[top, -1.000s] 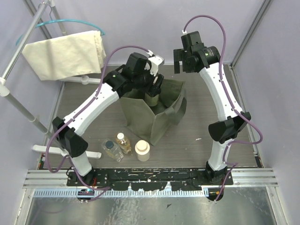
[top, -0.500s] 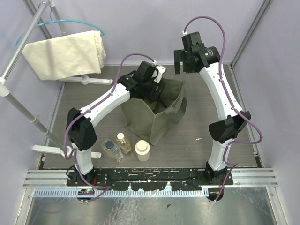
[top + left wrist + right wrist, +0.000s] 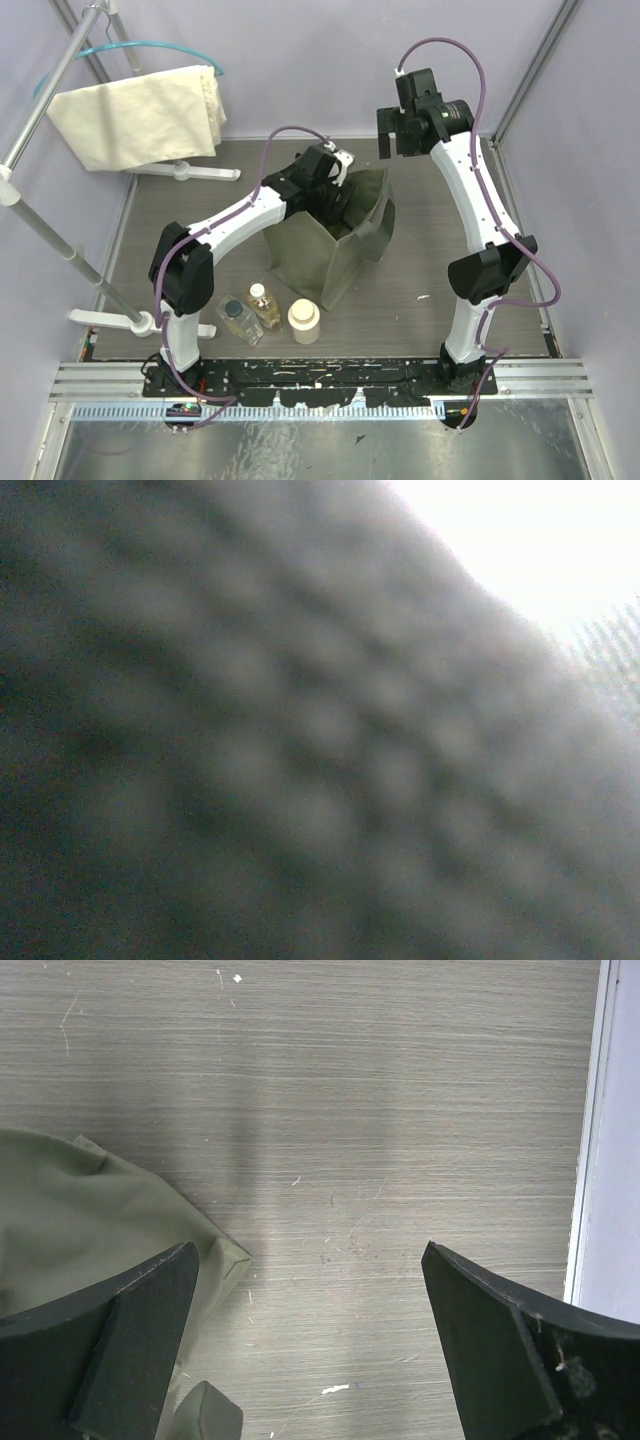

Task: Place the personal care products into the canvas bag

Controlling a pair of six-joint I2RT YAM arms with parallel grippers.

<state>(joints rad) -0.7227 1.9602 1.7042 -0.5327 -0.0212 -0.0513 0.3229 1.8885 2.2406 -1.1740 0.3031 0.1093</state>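
Note:
The left gripper moves back toward the canvas bag's near side next and releases the olive-yellow bottle, since my fingers are down inside the canvas bag's opening (image 3: 335, 218).
The olive-green canvas bag (image 3: 320, 255) stands open mid-table. My left gripper (image 3: 336, 205) reaches down into its mouth; its fingers are hidden, and the left wrist view shows only blurred grey-green cloth (image 3: 300, 760). The olive-yellow bottle is out of view. The clear dark-capped bottle (image 3: 236, 318), the amber bottle with white cap (image 3: 262, 304) and the squat cream bottle (image 3: 303, 320) stand on the table in front of the bag. My right gripper (image 3: 405, 132) hangs open and empty above the table behind the bag; in its wrist view (image 3: 308, 1255) a bag corner (image 3: 90, 1210) lies at the left.
A cream cloth bag (image 3: 140, 112) hangs on a rack at the back left, its white poles (image 3: 60, 245) along the left side. A small white strip (image 3: 423, 297) lies right of the bag. Metal rails (image 3: 320, 375) run along the near edge. A white wall edge (image 3: 590, 1130) borders the table.
My left arm has stretched forward and gone lower, pushing its gripper deeper into the bag. The right gripper has shifted slightly to the right. The three bottles have not moved.

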